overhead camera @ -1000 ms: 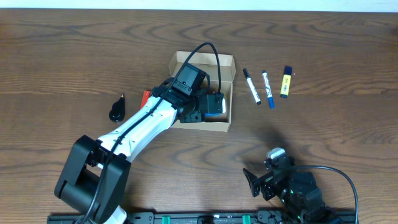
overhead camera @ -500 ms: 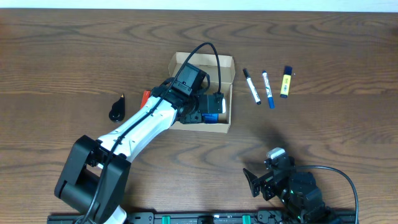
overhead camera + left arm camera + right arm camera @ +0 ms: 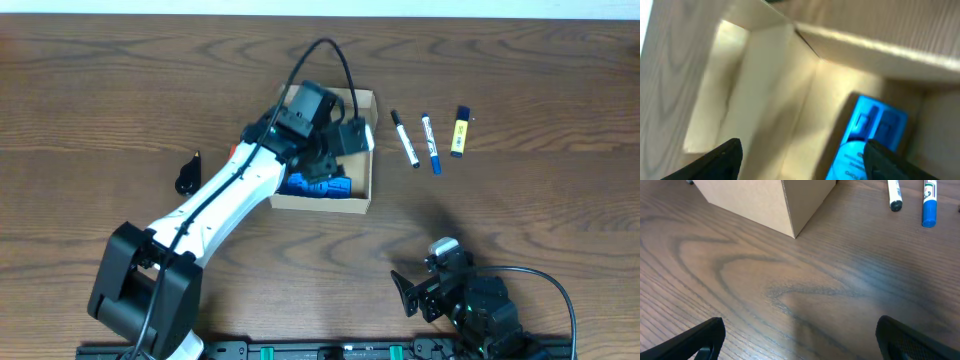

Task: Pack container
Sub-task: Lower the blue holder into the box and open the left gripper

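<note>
The left gripper moves to the left in the overhead view next, past the container's side, and down onto the red marker (image 3: 234, 150), because the marker lies unpacked outside.
The brown cardboard container (image 3: 364, 192) stands open at the table's middle. A blue item (image 3: 318, 186) lies inside it at the near side; it also shows in the left wrist view (image 3: 867, 137), on the container's floor. My left gripper (image 3: 340, 140) hovers over the container's far part, open and empty, its fingertips (image 3: 800, 160) spread wide. The container's corner (image 3: 785, 210) shows in the right wrist view. My right gripper (image 3: 415, 292) rests open and empty near the table's front edge.
A black-capped marker (image 3: 405, 139), a blue marker (image 3: 430, 143) and a yellow-and-blue highlighter (image 3: 459, 131) lie right of the container. A black object (image 3: 188, 176) lies to its left. Something red (image 3: 235, 152) peeks from behind the left arm.
My left gripper has let go of the blue item, which now lies in the container, and has drawn back toward the container's far side. The right arm has not moved.
</note>
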### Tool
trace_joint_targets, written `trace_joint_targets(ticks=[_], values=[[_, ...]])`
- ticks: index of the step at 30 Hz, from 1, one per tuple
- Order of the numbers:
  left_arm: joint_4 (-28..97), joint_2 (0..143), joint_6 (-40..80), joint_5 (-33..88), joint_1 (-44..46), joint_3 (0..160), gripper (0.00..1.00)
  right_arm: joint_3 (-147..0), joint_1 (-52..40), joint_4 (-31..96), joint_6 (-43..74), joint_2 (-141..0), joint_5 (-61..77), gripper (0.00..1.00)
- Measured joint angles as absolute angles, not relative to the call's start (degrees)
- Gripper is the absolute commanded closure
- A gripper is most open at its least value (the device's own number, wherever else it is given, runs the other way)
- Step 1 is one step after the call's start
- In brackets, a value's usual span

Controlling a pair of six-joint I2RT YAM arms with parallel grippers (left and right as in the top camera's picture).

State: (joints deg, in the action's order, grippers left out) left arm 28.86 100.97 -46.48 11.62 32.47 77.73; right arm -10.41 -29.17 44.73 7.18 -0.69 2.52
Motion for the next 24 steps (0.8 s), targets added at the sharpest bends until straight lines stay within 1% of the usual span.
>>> trace_joint_targets(ticks=[3, 5, 9, 12, 16, 24], values=[[33.82, 100.05, -41.93, 11.57, 32.47, 81.56, 0.22, -10.41, -29.17, 44.75, 7.18, -0.69, 2.52, 0.01], [37.1, 99.09, -39.38, 11.6, 32.47, 83.57, 0.25, -10.41, -29.17, 44.75, 7.18, -0.69, 2.52, 0.01], [42.78, 95.33, -33.71, 11.62, 32.47, 86.48, 0.27, -10.41, -29.17, 44.73, 7.18, -0.69, 2.52, 0.01], [47.13, 91.39, -29.32, 11.6, 32.47, 87.31, 0.33, -10.41, -29.17, 44.73, 7.18, -0.69, 2.52, 0.01], [53.34, 86.59, -23.7, 9.63, 32.47, 87.42, 0.37, -10.41, -29.17, 44.73, 7.18, -0.69, 2.52, 0.01], [64.4, 78.41, -15.07, 2.52, 32.47, 87.42, 0.38, -10.41, -29.17, 44.73, 7.18, -0.69, 2.52, 0.01]])
